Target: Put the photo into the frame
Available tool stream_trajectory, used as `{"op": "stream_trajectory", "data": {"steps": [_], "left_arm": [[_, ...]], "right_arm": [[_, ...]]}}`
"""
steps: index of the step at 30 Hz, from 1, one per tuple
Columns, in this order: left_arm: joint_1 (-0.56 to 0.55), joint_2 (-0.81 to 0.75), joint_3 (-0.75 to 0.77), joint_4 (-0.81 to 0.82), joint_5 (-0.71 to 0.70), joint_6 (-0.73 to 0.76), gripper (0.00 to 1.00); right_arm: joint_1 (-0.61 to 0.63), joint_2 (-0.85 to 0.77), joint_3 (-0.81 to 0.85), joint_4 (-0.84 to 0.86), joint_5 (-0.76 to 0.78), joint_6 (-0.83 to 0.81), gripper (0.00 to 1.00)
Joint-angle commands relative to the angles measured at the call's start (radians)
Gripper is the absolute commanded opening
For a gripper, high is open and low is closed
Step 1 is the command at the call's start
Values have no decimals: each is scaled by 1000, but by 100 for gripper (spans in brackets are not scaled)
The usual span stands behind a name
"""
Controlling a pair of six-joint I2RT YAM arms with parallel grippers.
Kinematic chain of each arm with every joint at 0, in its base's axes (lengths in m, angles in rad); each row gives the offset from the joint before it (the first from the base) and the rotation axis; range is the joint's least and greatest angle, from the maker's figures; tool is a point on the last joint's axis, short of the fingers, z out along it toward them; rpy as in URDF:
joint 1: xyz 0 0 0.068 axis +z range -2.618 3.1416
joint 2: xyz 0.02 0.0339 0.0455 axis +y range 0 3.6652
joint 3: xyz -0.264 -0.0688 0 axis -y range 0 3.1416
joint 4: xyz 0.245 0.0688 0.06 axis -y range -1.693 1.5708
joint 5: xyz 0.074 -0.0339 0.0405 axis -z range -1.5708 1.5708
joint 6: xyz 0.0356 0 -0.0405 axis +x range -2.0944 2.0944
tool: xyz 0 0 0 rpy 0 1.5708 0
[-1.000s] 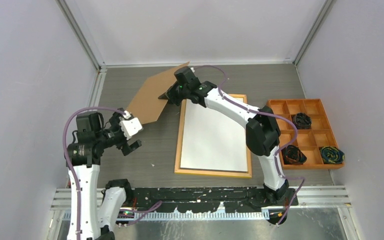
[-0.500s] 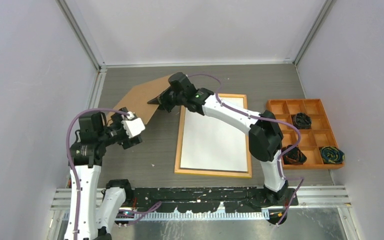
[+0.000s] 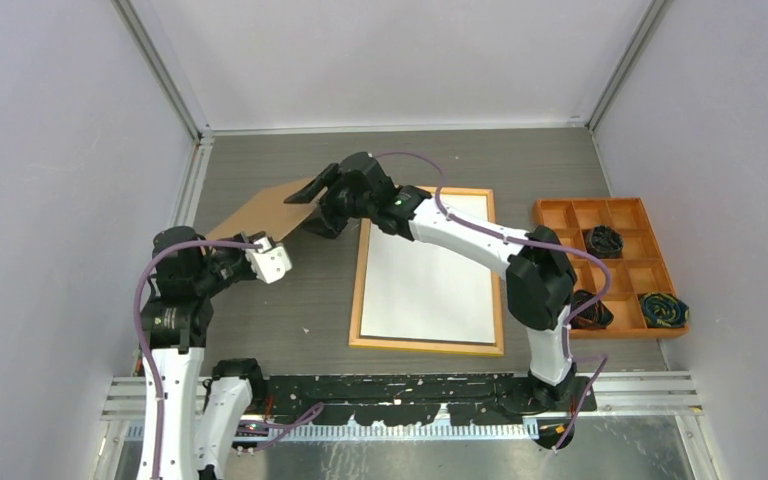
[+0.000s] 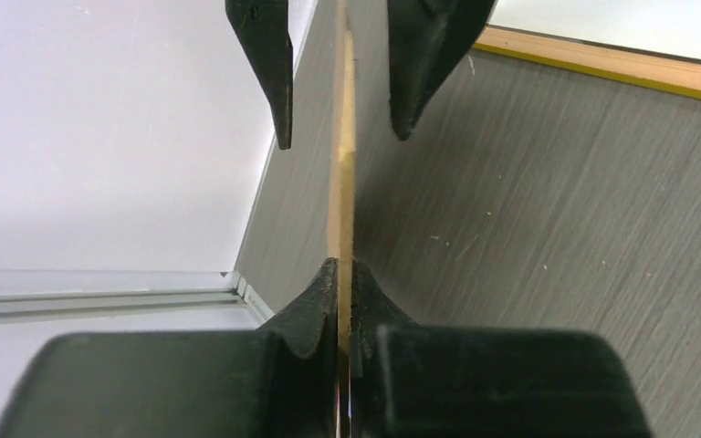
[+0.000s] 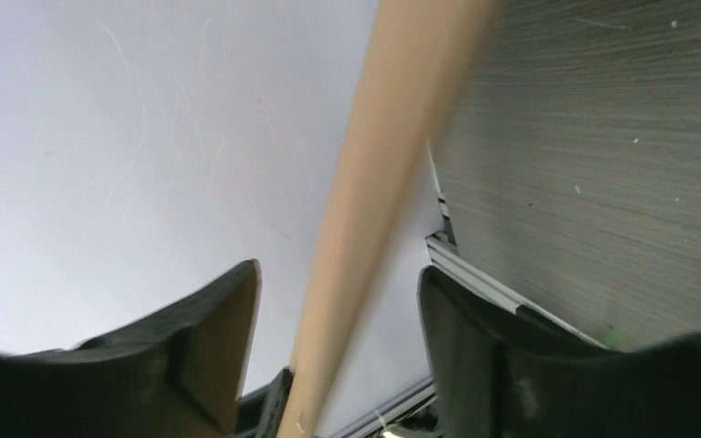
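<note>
The board [image 3: 260,210] slants between its open fingers, so my right gripper will lift over the frame, turn and reach the board's edge toward the frame.
The frame [image 3: 425,346] lies tan back up on the table. Inside it lies the photo [image 3: 428,272], its plain white reverse facing up. A brown backing board [image 3: 260,210] hangs tilted above the table to the frame's left. My left gripper [image 3: 250,245] is shut on the board's near-left edge; the left wrist view shows the pads [image 4: 324,292] pinching the thin tan edge [image 4: 345,182]. At the board's far right end my right gripper [image 3: 312,205] stands open. Its fingers [image 5: 210,338] stay off the board [image 5: 392,164], one to each side.
An orange compartment tray [image 3: 585,203] stands at the right with three coiled cables [image 3: 605,240] in it. The enclosure's white walls close in on both sides and at the back. A metal rail [image 3: 410,385] runs along the near edge.
My left gripper moved in and shut on the board's edge. My right gripper opened and let go of the board. The board has swung left and tilted lower.
</note>
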Motion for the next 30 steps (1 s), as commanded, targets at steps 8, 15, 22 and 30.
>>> {"op": "stream_trajectory", "data": {"steps": [8, 15, 22, 30], "left_arm": [[-5, 171, 311, -120, 104, -56, 0], [-5, 382, 713, -637, 274, 124, 2], [-6, 382, 749, -736, 345, 168, 7], [-6, 396, 782, -806, 392, 173, 6]], "right_arm": [[-124, -374, -41, -275, -174, -691, 100], [-123, -643, -69, -403, -124, -1269, 100], [-122, -761, -195, -320, -311, -1594, 100], [-76, -674, -200, -268, -313, -1800, 93]]}}
